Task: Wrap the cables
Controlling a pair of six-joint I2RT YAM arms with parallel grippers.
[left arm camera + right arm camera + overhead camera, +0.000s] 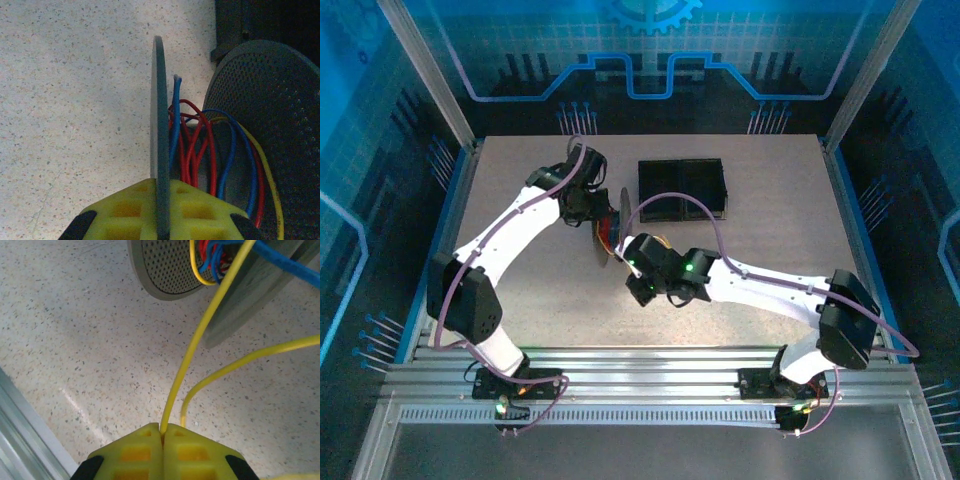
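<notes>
The yellow cable (pixel 200 335) moves onto the open tabletop before the tray next, beside my right gripper, away from the spool and clear of the discs. I release it there.
A grey spool stands on edge mid-table (pixel 610 228), with two discs. My left gripper (pixel 161 182) is shut on the rim of the thin disc (pixel 158 110); the perforated disc (pixel 270 100) stands to its right. Between the discs lie loops of the cables: red (pixel 197 145), blue (pixel 232 150) and yellow (pixel 267 175). My right gripper (pixel 163 427) is shut on the yellow cable (pixel 200 335), which runs up from the fingertips into the spool beside the perforated disc (pixel 170 265). A second yellow strand (pixel 240 362) curves off right. The blue cable (pixel 285 260) trails from the spool. From above, the left gripper (pixel 592 215) and right gripper (pixel 630 258) meet at the spool.
A black tray (pixel 682 188) sits just behind the spool, to the right, and its corner shows close by (pixel 260 20). Aluminium rails run along the near table edge (pixel 640 365), close to my right gripper (pixel 25 440). Frame posts stand at the back corners.
</notes>
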